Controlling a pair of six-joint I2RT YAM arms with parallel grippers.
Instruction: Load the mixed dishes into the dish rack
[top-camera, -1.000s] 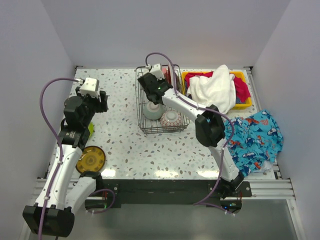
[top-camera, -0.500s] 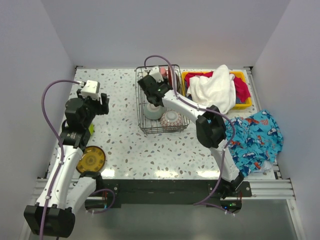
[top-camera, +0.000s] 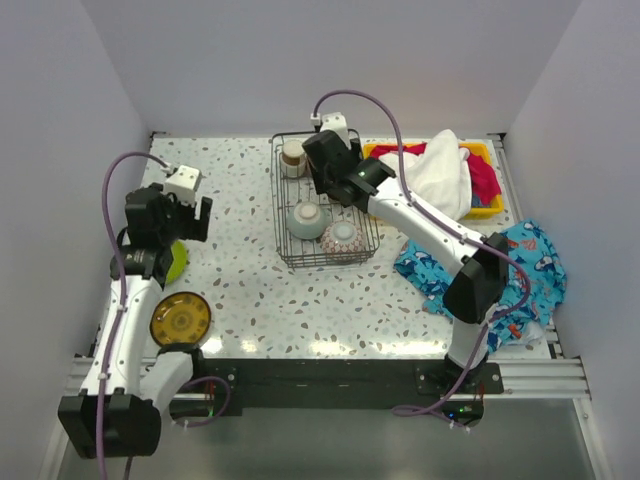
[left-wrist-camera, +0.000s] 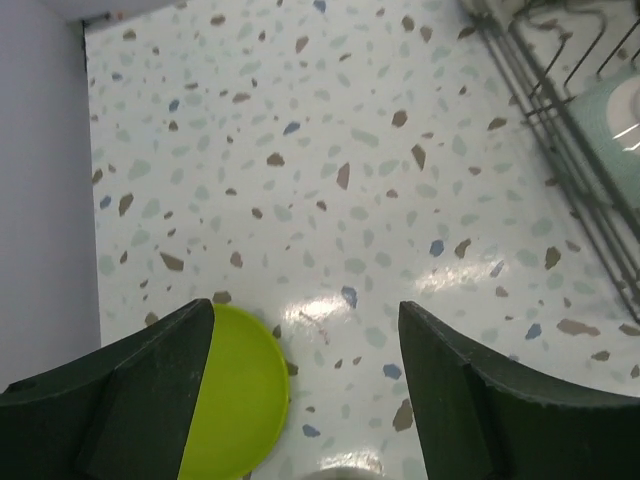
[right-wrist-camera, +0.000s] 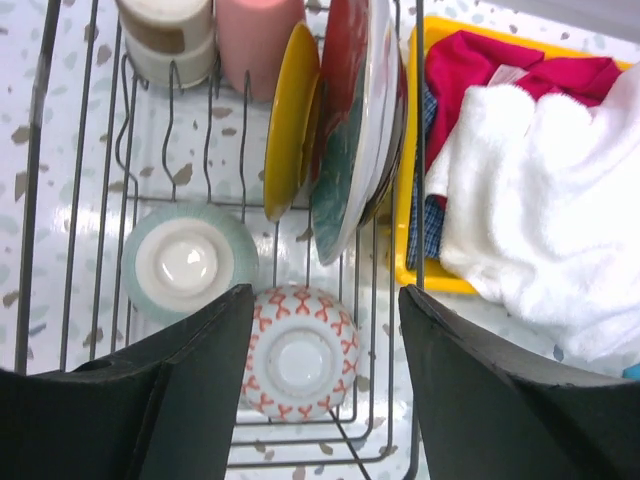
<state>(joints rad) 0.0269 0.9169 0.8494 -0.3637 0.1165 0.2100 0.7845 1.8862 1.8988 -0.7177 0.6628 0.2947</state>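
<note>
My left gripper draws back and lowers its open fingers over the amber plate's wall-side rim (top-camera: 154, 314) next, since the plate lies flat below and back from it.
The dish rack (top-camera: 285, 255) stands mid-table. In the right wrist view it holds a beige cup (right-wrist-camera: 165, 35), a pink cup (right-wrist-camera: 258, 40), an upright amber plate (right-wrist-camera: 288, 120), a red teal-rimmed plate (right-wrist-camera: 345, 140), an upturned pale green bowl (right-wrist-camera: 187, 262) and an upturned patterned bowl (right-wrist-camera: 300, 352). My right gripper (right-wrist-camera: 325, 370) hangs open over the rack (right-wrist-camera: 35, 200), nothing between its fingers. A lime-green plate (left-wrist-camera: 235, 400) lies flat by my open left gripper (left-wrist-camera: 305, 380), partly under its left finger (left-wrist-camera: 140, 400). Another amber plate (top-camera: 180, 320) lies at the front left.
A yellow bin (top-camera: 480, 210) with a white towel (top-camera: 435, 175) and red cloth sits right of the rack. A blue fish-print cloth (top-camera: 510, 275) lies at the right, under the right arm. White walls enclose the table on three sides.
My right gripper has opened and risen toward the rack's back, its elbow swinging right. My left gripper has opened wider and shifted slightly forward, toward the lime-green plate.
</note>
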